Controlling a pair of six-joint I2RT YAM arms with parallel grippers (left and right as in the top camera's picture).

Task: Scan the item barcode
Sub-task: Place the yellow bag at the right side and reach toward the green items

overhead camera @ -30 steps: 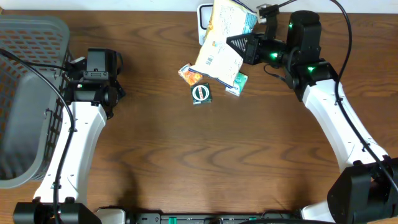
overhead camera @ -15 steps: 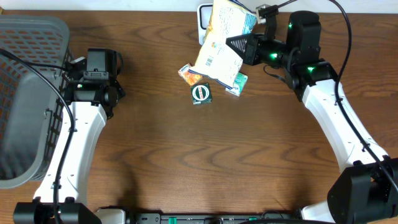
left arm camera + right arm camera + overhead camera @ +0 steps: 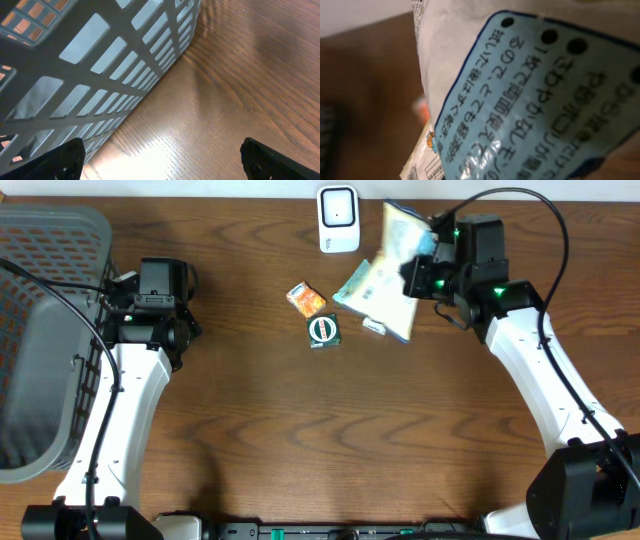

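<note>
Packets are lying under the bag, so I will next move my right gripper to the right in the overhead view, away from the scanner, and then down toward empty wood.
My right gripper (image 3: pixel 413 277) is shut on a pale pack of cleaning wipes (image 3: pixel 385 272) with yellow and blue print, holding it above the table just right of the white barcode scanner (image 3: pixel 338 218). In the right wrist view the pack (image 3: pixel 530 100) fills the frame with a blue label of Japanese text and hides the fingers. Part of a barcode shows on it at the lower left of the right wrist view. My left gripper (image 3: pixel 160 164) is open over bare wood beside the basket, with nothing between its fingers (image 3: pixel 55 162).
A grey slatted basket (image 3: pixel 45 330) stands at the left edge, its wall (image 3: pixel 100 65) close to the left gripper. On the table near the pack lie an orange packet (image 3: pixel 306 299), a dark green round-labelled packet (image 3: pixel 323 330) and a small white packet (image 3: pixel 375 326).
The right gripper has swung the pack to the right, off the scanner, and turned it. The scanner now shows in full. The left arm has not moved.
</note>
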